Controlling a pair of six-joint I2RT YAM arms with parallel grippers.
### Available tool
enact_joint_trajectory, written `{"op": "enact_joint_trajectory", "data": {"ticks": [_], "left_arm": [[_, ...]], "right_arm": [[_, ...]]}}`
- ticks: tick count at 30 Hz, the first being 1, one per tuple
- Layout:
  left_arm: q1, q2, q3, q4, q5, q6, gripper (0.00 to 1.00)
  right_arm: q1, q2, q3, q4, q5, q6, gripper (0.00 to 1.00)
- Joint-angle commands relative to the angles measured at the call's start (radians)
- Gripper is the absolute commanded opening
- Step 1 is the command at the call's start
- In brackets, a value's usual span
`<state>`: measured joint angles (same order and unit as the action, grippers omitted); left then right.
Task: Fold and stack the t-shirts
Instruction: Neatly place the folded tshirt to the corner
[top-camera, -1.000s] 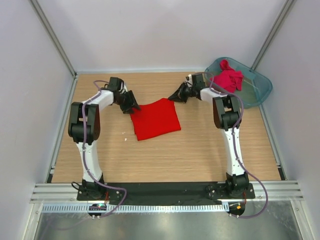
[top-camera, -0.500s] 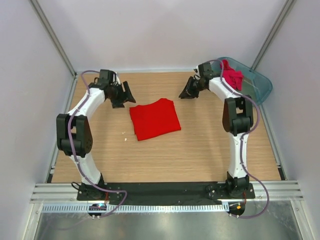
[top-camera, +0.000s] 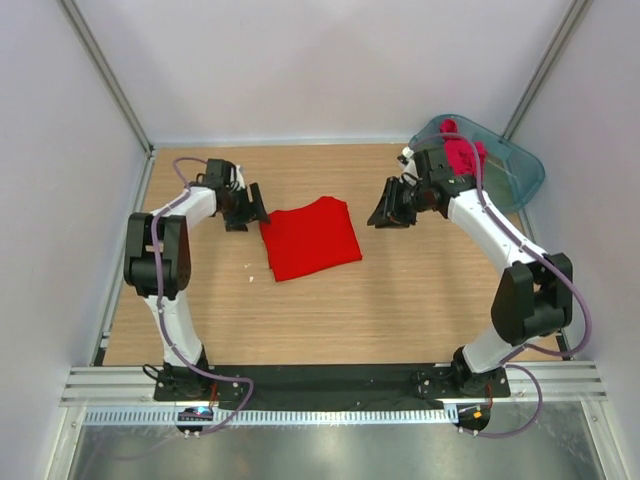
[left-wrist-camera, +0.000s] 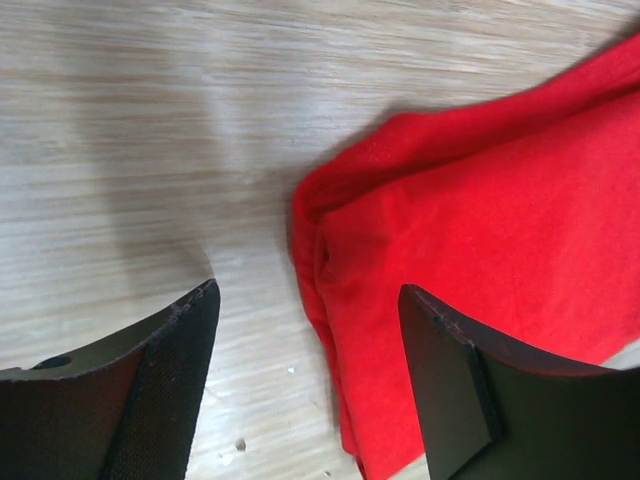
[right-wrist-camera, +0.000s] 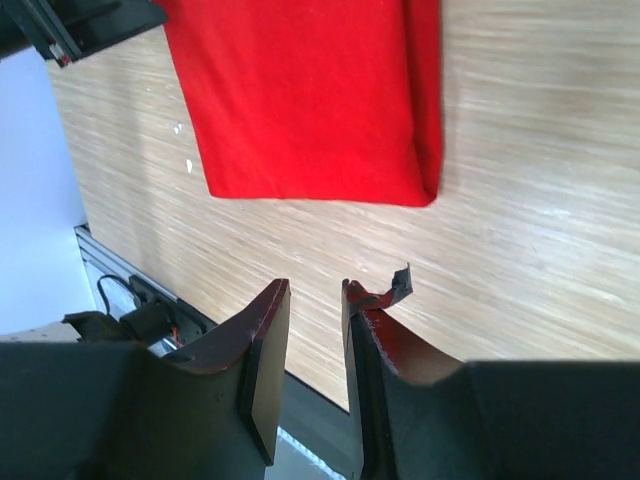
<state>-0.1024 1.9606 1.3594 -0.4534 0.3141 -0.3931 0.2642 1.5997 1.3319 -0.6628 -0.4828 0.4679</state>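
Observation:
I will lower my left gripper onto the red t-shirt's folded corner next and close there, because the t-shirt's edge already runs between its open fingers.
A bright red t-shirt (top-camera: 310, 238) lies folded into a flat rectangle on the middle of the wooden table. My left gripper (top-camera: 250, 208) hovers at its back left corner. In the left wrist view this gripper (left-wrist-camera: 310, 380) is open, and the shirt's folded corner (left-wrist-camera: 480, 230) lies between and beyond the fingers (left-wrist-camera: 170, 390), untouched. My right gripper (top-camera: 388, 208) hangs just right of the shirt. In the right wrist view it (right-wrist-camera: 316, 300) holds nothing, jaws only narrowly apart, with the shirt (right-wrist-camera: 300, 90) ahead. A crimson-pink t-shirt (top-camera: 462, 152) lies bunched in the tub.
A translucent teal plastic tub (top-camera: 515, 172) stands at the back right corner. White walls and metal rails enclose the table. A black base strip (top-camera: 330, 380) runs along the near edge. A torn pad strip (right-wrist-camera: 395, 290) sticks out from the right gripper's finger.
The right gripper has drawn away from the folded shirt's back right corner and risen, while the left is still near the back left corner. The right arm has swung its elbow out to the right. The shirt has not moved.

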Motion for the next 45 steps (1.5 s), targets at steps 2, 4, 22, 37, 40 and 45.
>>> {"op": "enact_joint_trajectory", "data": {"ticks": [2,4,22,37,40,45], "left_arm": [[-0.02,0.023,-0.009,0.117,0.0,-0.016,0.71],[-0.043,0.047,-0.019,0.119,-0.009,-0.026,0.67],[-0.083,0.023,0.009,0.006,-0.29,-0.057,0.0],[-0.048,0.159,0.413,-0.059,-0.963,0.56,0.0],[-0.016,0.269,0.542,-0.021,-1.029,0.66,0.0],[0.047,0.385,0.655,0.162,-1.1,0.835,0.0]], "right_arm": [[-0.008,-0.118,-0.071,-0.008,0.024,-0.046,0.35],[-0.008,-0.133,-0.095,-0.011,0.015,-0.049,0.34],[-0.002,-0.184,-0.169,-0.021,-0.053,-0.026,0.34],[0.104,-0.175,-0.145,-0.262,0.161,-0.087,0.32],[0.109,-0.155,-0.158,-0.284,0.193,-0.115,0.31],[0.109,-0.09,-0.137,-0.3,0.222,-0.147,0.3]]}}
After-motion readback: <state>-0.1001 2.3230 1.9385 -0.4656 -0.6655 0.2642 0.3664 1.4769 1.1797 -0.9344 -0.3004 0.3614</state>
